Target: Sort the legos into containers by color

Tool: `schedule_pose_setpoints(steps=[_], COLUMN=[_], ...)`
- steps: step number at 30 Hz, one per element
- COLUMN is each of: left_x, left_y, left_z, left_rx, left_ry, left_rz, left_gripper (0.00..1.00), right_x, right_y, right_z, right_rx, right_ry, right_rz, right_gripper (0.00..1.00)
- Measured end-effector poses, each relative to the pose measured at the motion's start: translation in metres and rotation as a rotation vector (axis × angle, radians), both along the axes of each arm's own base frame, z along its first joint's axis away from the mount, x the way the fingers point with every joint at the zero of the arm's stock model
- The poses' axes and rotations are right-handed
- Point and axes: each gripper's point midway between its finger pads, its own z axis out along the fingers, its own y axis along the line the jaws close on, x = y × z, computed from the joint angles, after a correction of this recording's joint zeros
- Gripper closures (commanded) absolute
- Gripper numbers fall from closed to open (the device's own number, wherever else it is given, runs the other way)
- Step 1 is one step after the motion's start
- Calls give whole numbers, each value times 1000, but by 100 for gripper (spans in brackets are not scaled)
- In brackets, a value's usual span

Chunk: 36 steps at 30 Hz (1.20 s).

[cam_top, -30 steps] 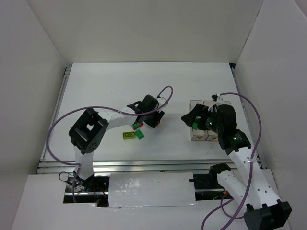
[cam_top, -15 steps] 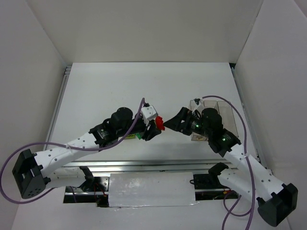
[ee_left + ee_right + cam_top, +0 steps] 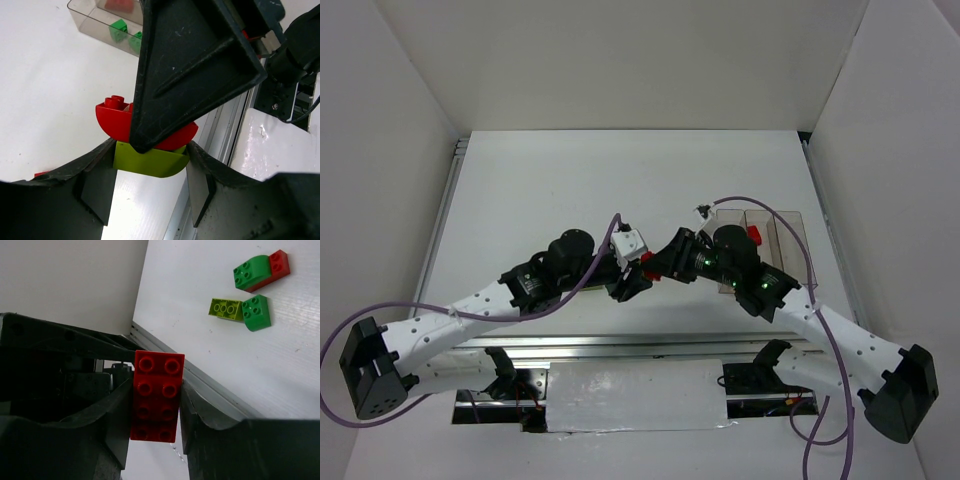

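The robot's right gripper will next pull away, turn down over the container holding a red lego and let go, since that container is to the gripper's right in the top view.
Mid-table, above the surface, the two grippers meet. My left gripper (image 3: pixel 150 172) is shut on a yellow-green lego (image 3: pixel 150 161) that has a red lego (image 3: pixel 112 120) joined to its top. My right gripper (image 3: pixel 156 402) is shut on that red lego (image 3: pixel 156 392), studs facing its camera; one of its fingers (image 3: pixel 190 65) hides most of the red lego in the left wrist view. From above, the red lego (image 3: pixel 647 259) shows between both grippers. The clear containers (image 3: pixel 775 225) stand to the right, holding a red lego (image 3: pixel 753 235) and green legos (image 3: pixel 118 30).
Loose legos lie on the table below the grippers: a green one stacked on a red one (image 3: pixel 252 272), a yellow-green one (image 3: pixel 226 309) and another green one (image 3: pixel 257 312). A metal rail (image 3: pixel 210 385) runs along the near table edge. White walls enclose the table.
The left arm rose from the loose legos and the right arm left the containers; both met mid-table. The right jaws, wide open beside the red lego half a second ago, have shut on it.
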Motion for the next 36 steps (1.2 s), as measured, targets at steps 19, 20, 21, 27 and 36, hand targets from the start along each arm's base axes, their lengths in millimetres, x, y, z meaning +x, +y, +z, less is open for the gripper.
schedule_pose_setpoints(steps=[19, 20, 21, 27, 36], left_x=[8, 9, 10, 17, 18], left_y=[7, 8, 9, 16, 18], left_z=[-14, -14, -15, -17, 2], left_rx=[21, 22, 21, 3, -42], left_ry=[-13, -13, -9, 71, 190], left_rz=[66, 77, 91, 200, 300], left_gripper=[100, 100, 100, 100, 100], right_x=[65, 72, 80, 121, 128], right_y=[-118, -131, -146, -250, -307], right_z=[13, 4, -7, -86, -140], right_rx=[-117, -158, -207, -542, -754], right_ry=[-123, -110, -86, 160, 355], right_rz=[-386, -437, -492, -831, -958], right_gripper=[100, 100, 100, 91, 26])
